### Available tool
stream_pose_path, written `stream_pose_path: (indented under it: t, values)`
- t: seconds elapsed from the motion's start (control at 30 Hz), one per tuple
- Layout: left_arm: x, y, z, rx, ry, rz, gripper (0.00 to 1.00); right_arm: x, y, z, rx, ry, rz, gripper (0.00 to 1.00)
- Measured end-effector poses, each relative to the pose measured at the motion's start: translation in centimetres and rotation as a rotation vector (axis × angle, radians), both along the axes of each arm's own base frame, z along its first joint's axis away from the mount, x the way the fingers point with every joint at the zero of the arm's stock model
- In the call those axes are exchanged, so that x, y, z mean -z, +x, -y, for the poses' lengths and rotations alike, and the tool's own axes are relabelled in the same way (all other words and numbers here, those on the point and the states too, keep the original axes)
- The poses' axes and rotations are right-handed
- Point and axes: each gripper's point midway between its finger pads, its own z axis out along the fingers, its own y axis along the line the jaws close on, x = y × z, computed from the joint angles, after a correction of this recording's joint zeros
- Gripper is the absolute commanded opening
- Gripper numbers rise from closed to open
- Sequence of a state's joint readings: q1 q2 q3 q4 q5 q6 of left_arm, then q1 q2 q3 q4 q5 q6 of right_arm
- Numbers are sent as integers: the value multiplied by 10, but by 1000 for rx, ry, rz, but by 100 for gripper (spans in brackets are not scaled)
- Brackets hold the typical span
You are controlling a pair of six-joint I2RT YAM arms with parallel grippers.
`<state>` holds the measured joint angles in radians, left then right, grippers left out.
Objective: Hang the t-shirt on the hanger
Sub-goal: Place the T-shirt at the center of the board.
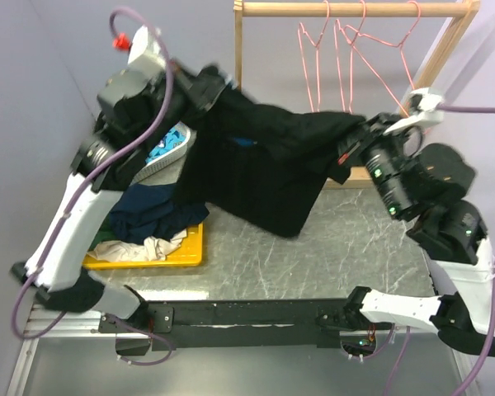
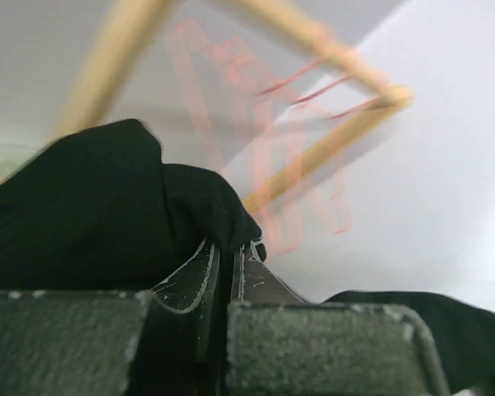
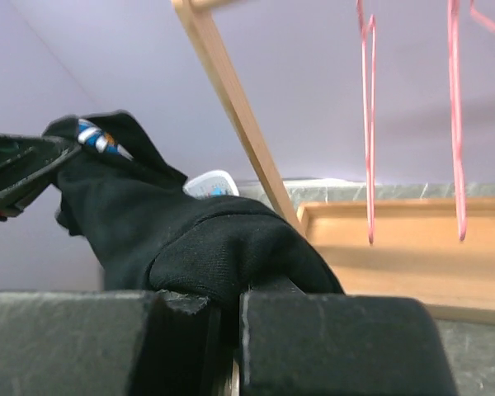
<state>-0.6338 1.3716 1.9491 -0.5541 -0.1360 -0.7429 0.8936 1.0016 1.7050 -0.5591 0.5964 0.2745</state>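
The bare tabletop (image 1: 246,250) beside the yellow bin lies below my left gripper, so the gripper will next move almost straight down to release the t-shirt (image 1: 264,165) there.
The black t-shirt (image 1: 264,165) hangs stretched between my two grippers above the table, a bit of blue print showing near its top. At its left end my left gripper (image 1: 208,89) is shut on a fold of it; in the left wrist view the jaws (image 2: 228,254) pinch black cloth (image 2: 107,206). My right gripper (image 1: 356,132) is shut on the right end, where cloth (image 3: 181,239) bulges over the jaws (image 3: 231,304). Three pink wire hangers (image 1: 351,58) hang from the wooden rail just behind the shirt, and I cannot tell which is the task's hanger.
The wooden rack (image 1: 355,8) stands at the back, its base tray (image 3: 396,247) behind my right gripper. A yellow bin (image 1: 186,252) at the left holds a navy garment (image 1: 153,210) and other clothes. A white-and-blue object (image 1: 169,148) lies behind the bin.
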Motion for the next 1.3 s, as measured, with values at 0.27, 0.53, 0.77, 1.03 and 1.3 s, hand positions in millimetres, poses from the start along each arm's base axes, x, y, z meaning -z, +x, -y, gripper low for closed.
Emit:
stream_pose_path:
  t: [0.27, 0.53, 0.77, 1.03, 1.3]
  values:
    - [-54, -9, 45, 86, -55, 129, 1, -55, -19, 28, 18, 102, 91, 0]
    - [38, -12, 36, 49, 38, -23, 1, -5, -16, 17, -9, 80, 12, 0]
    - [218, -13, 38, 51, 185, -302, 1, 174, 0, 3, 30, -47, -297, 0]
    - [396, -25, 53, 121, 392, -636, 13, 392, -2, 35, 129, -101, -784, 12]
    - [396, 8, 82, 161, 461, -589, 80, 431, 35, 56, 168, 17, -928, 78]
